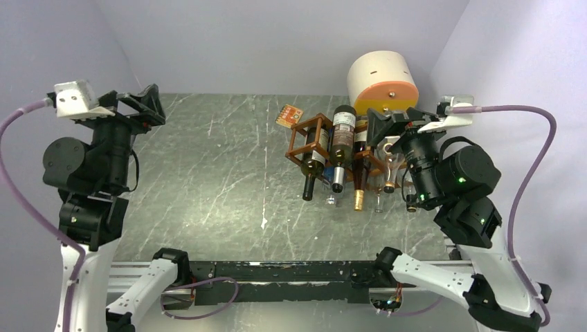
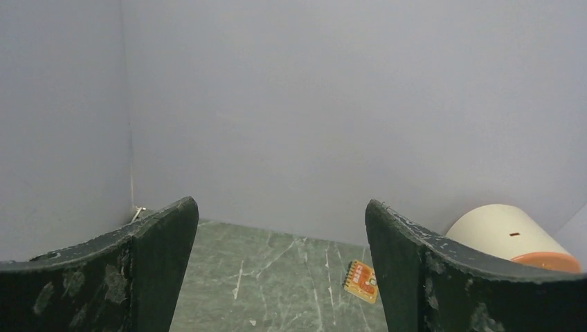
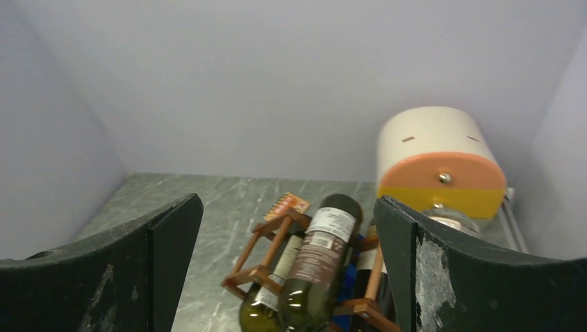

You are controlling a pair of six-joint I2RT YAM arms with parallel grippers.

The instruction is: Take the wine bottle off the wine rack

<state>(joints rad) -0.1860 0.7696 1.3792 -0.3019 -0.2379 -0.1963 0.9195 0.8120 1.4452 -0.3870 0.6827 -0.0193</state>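
Observation:
My right gripper needs to turn and go down onto the top bottle's silver neck [image 1: 338, 179] next, to the left in the top view, because the neck sticks out clear of the rack [image 1: 309, 140].
The reddish-brown lattice wine rack [image 1: 309, 140] stands at the table's back right and holds several bottles lying with their necks toward me. A dark wine bottle [image 1: 340, 142] with a brown label lies on top, and a green one [image 1: 315, 164] lies below it. In the right wrist view the rack [image 3: 266, 243] and the top bottle [image 3: 320, 259] sit low between my fingers. My right gripper [image 1: 393, 121] [image 3: 285, 202] is open and empty, hovering above the rack's right side. My left gripper [image 1: 142, 104] [image 2: 280, 202] is open and empty, raised at the far left.
A cream-and-orange cylinder [image 1: 383, 79] [image 3: 439, 155] [image 2: 505, 232] lies behind the rack by the back wall. A small orange notepad [image 1: 289, 115] [image 2: 361, 280] lies left of the rack. Grey walls close in the green marble table [image 1: 208, 180] on three sides.

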